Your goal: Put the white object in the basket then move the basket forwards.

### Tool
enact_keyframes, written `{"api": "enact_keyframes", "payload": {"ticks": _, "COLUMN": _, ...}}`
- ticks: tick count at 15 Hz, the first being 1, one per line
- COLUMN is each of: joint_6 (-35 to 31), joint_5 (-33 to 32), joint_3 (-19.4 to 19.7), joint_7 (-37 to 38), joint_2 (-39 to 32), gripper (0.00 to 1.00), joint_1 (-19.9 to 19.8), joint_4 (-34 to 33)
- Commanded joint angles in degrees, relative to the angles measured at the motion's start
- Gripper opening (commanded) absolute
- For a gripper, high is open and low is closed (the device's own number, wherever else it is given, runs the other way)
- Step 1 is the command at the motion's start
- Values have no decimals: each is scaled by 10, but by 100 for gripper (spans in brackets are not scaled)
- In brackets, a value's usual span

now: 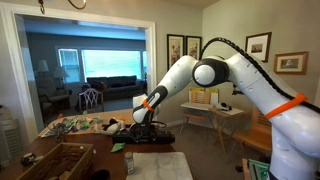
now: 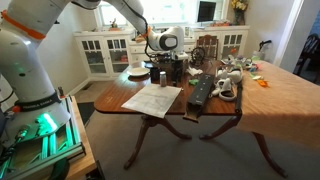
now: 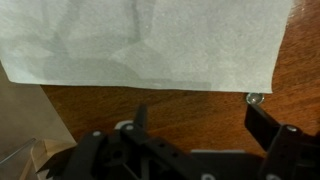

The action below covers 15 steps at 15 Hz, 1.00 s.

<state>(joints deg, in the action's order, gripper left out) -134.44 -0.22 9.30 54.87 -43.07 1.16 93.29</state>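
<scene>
The small shiny bit (image 3: 254, 98) lies off-centre, near one open finger, so my gripper shifts toward the right in the wrist view and lowers onto it next.
The brown wicker basket (image 1: 58, 160) sits at the near left corner of the wooden table in an exterior view. I cannot pick it out in the other views. A small white object (image 1: 112, 126) lies among clutter further back on the table. My gripper (image 1: 144, 120) hangs low over the table between the basket (image 2: 165, 68) and the black slab; it also shows in the other exterior view. In the wrist view the gripper (image 3: 200, 118) is open and empty, over bare wood just below the edge of a white paper sheet (image 3: 150, 40).
A black keyboard-like slab (image 2: 200, 92) lies beside the paper sheet (image 2: 152, 100) near the table's middle. Colourful clutter (image 1: 75, 125) covers the far end. A small shiny bit (image 3: 254, 98) lies at the paper's corner. A desk and chair (image 1: 212, 112) stand behind.
</scene>
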Motion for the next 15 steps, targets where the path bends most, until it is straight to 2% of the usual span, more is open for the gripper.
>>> {"api": "enact_keyframes", "payload": {"ticks": 1, "joint_6": 2, "joint_5": 5, "joint_3": 5, "joint_7": -4, "joint_2": -3, "gripper": 100, "joint_1": 4, "joint_4": -4}}
{"api": "enact_keyframes", "payload": {"ticks": 4, "joint_6": 2, "joint_5": 6, "joint_3": 5, "joint_7": -5, "joint_2": -4, "gripper": 100, "joint_1": 3, "joint_4": -5}}
{"api": "enact_keyframes", "payload": {"ticks": 15, "joint_6": -7, "joint_5": 5, "joint_3": 3, "joint_7": -38, "joint_2": -98, "gripper": 100, "joint_1": -7, "joint_4": -111}}
